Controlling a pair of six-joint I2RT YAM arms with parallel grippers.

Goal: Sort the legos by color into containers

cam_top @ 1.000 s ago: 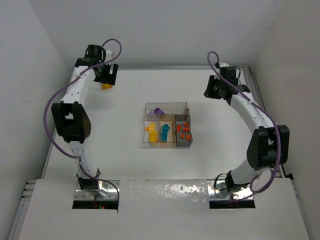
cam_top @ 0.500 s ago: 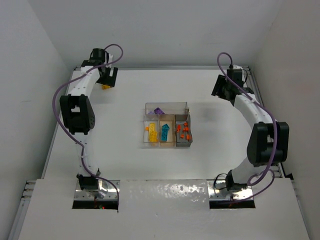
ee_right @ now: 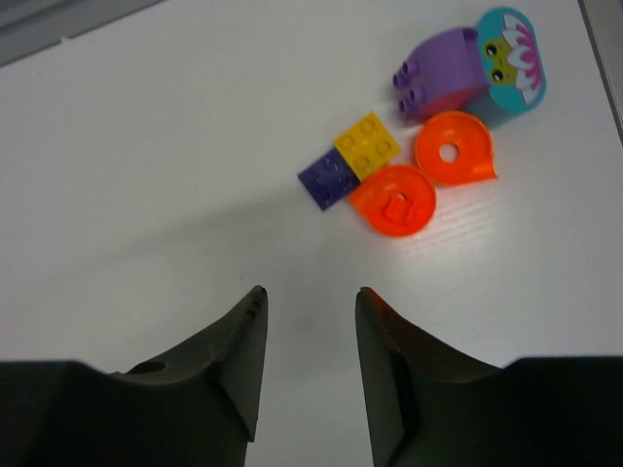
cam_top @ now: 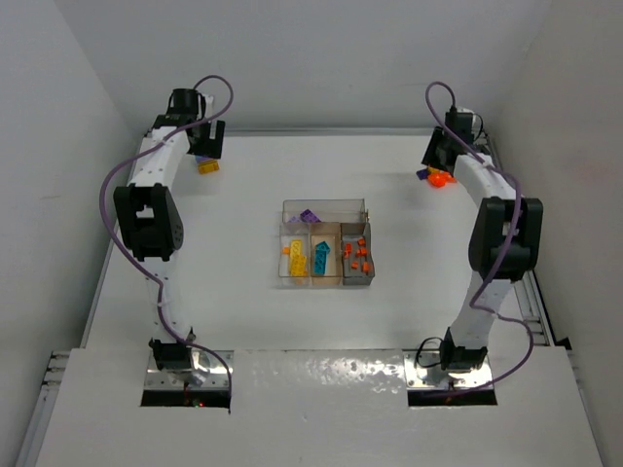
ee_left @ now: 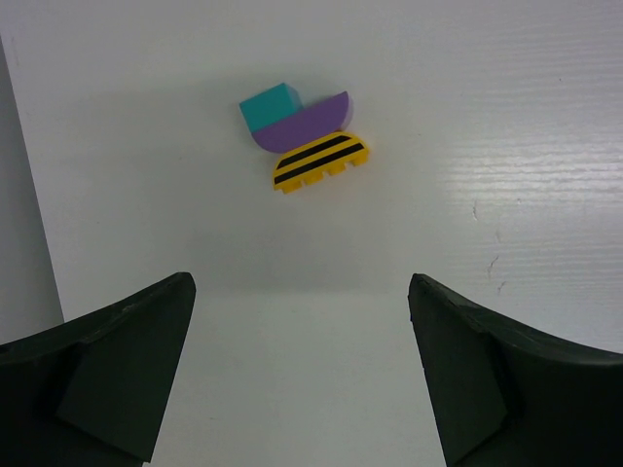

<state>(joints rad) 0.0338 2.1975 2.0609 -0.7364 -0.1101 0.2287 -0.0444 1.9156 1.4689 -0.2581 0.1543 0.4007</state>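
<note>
The cluster lies at a slant to my open fingers. So next, my left gripper will go down and turn onto the striped yellow piece (cam_top: pixel 208 167) (ee_left: pixel 321 161), so that those fingers come beside both ends.
The clear tray (cam_top: pixel 324 206) sits mid-table with a purple lego (cam_top: pixel 309 216) in its wide section and yellow (cam_top: pixel 294 252), teal (cam_top: pixel 320 257) and orange (cam_top: pixel 357 251) legos in the narrow ones. My left gripper (ee_left: pixel 300 284) is open and empty at the far left corner; a teal (ee_left: pixel 269 104), purple (ee_left: pixel 307 122) and striped yellow (ee_left: pixel 321 161) cluster lies ahead of it. My right gripper (ee_right: pixel 310 294) is open and empty at the far right, just short of two orange round pieces (ee_right: pixel 393 198), a yellow (ee_right: pixel 367 144), a dark purple (ee_right: pixel 329 178) and a purple-teal figure piece (ee_right: pixel 472 66).
White walls close in the table at the back and both sides. The left cluster (cam_top: pixel 207 165) lies near the left wall; the right cluster (cam_top: pixel 437 177) lies near the metal rail (cam_top: pixel 501 175) on the right edge.
My right arm has swung outward and back toward the far right corner, uncovering the orange cluster. My left gripper has shifted slightly back at the far left corner.
</note>
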